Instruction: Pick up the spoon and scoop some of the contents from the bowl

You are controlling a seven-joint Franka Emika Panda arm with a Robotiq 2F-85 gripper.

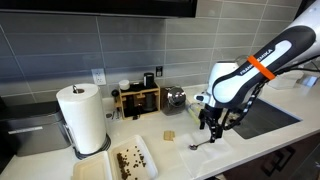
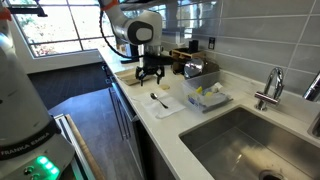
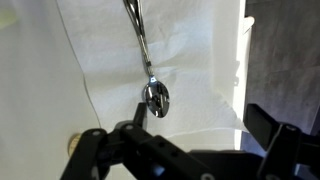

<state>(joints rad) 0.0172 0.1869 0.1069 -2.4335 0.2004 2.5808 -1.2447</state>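
Note:
My gripper lowers past the oval end next, shifting left in the wrist view, as the spoon's thin neck (image 1: 200, 145) (image 3: 150, 73) lies below it, nearer one fingertip.
The slim silver spoon (image 3: 156, 97) lies on a white paper sheet on the counter. Its shiny oval end is toward my gripper and its handle runs away toward the top of the wrist view. The spoon also shows in both exterior views (image 1: 203, 143) (image 2: 159, 100). My gripper (image 3: 200, 122) is open and empty, hanging a little above the spoon (image 1: 211, 124) (image 2: 150, 73). One finger is close beside the spoon's oval end. The shallow white dish (image 1: 148, 166) stands at the counter's front, well away from the gripper, with dark-brown crumbly bits (image 1: 127, 159) in it.
A paper towel roll (image 1: 82, 118) stands beside the dish. A small tan square piece (image 1: 170, 134) lies between dish and spoon. A wooden rack (image 1: 137, 98), a clear tub (image 2: 207, 97), the sink (image 2: 250, 140) and a faucet (image 2: 270, 88) are nearby.

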